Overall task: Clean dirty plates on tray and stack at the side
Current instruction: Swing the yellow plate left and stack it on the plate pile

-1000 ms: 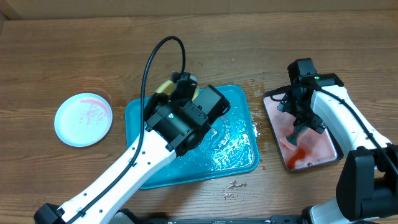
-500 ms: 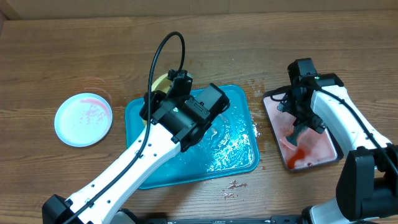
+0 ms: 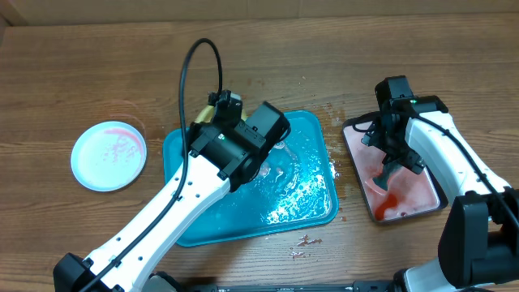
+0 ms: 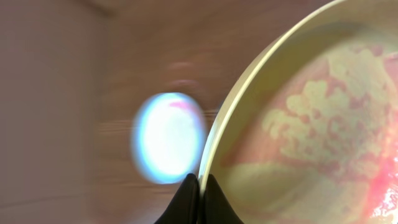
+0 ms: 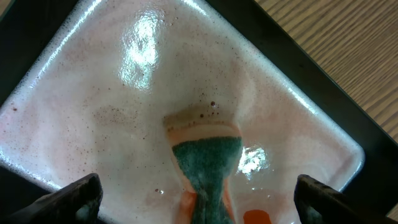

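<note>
Next, my left gripper needs to go left in the overhead view and down, and release its plate on the light blue plate [image 3: 109,156] [image 4: 169,138], because that lies beside the tray.
My left gripper [image 4: 199,186] is shut on the rim of a pale yellow-green plate [image 4: 311,124] with red sauce smears and holds it on edge. In the overhead view this gripper [image 3: 216,105] is above the far left corner of the turquoise tray [image 3: 304,203], and the arm hides nearly all of the plate. A light blue plate [image 3: 109,156] with pink smears lies on the bare wood to the left; it also shows in the left wrist view [image 4: 168,138]. A third plate is not in view. My right gripper [image 5: 199,199] is open above a green-and-orange sponge [image 5: 208,155].
The sponge lies in the small black-rimmed tray [image 3: 353,154] with pinkish soapy water, right of the turquoise tray. The turquoise tray is wet and foamy. Water drops and red crumbs [image 3: 304,242] lie on the wood near its front right corner.
My left arm has come down slightly over the far left part of the turquoise tray with the yellow-green plate in it. The right arm has not moved.
</note>
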